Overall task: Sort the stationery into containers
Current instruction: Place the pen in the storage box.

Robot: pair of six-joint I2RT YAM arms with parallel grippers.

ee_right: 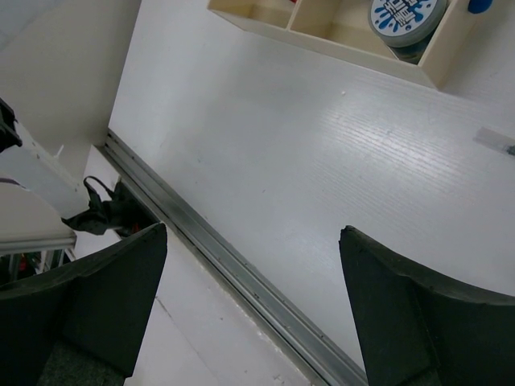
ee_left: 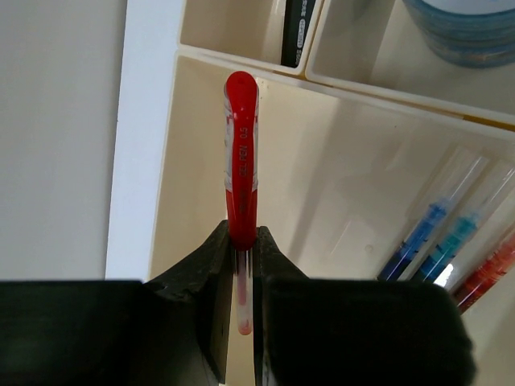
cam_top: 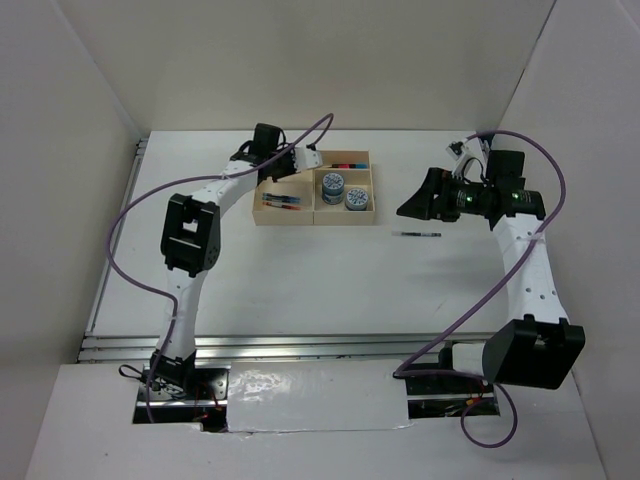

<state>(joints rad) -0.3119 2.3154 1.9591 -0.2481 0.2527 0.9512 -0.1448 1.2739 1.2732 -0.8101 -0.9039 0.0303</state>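
My left gripper lowers toward the bare bottom of the tray beside the blue pen [cam_top: 294, 187] [ee_left: 310, 189] next and releases the red pen there, since that open spot lies below the gripper's fingers.
My left gripper [cam_top: 308, 160] [ee_left: 241, 241] is shut on a red pen [ee_left: 241, 137] and holds it over the large section of the beige tray [cam_top: 315, 212] [ee_left: 338, 84]. Blue, teal and red pens [ee_left: 418, 241] [cam_top: 283, 203] lie in that section. One small section holds two lidded tubs [cam_top: 332, 184] [ee_left: 467, 32] [ee_right: 406, 20], the other the black highlighters [cam_top: 345, 163] [ee_left: 296, 32]. A black pen [cam_top: 417, 234] [ee_right: 499, 141] lies on the table right of the tray. My right gripper [cam_top: 408, 205] [ee_right: 253, 241] is open and empty, above the table near that pen.
White walls close in the table at the back and both sides. A metal rail [cam_top: 300, 345] [ee_right: 233, 261] runs along the table's near edge. The tray [ee_right: 338, 40] sits at the back centre.
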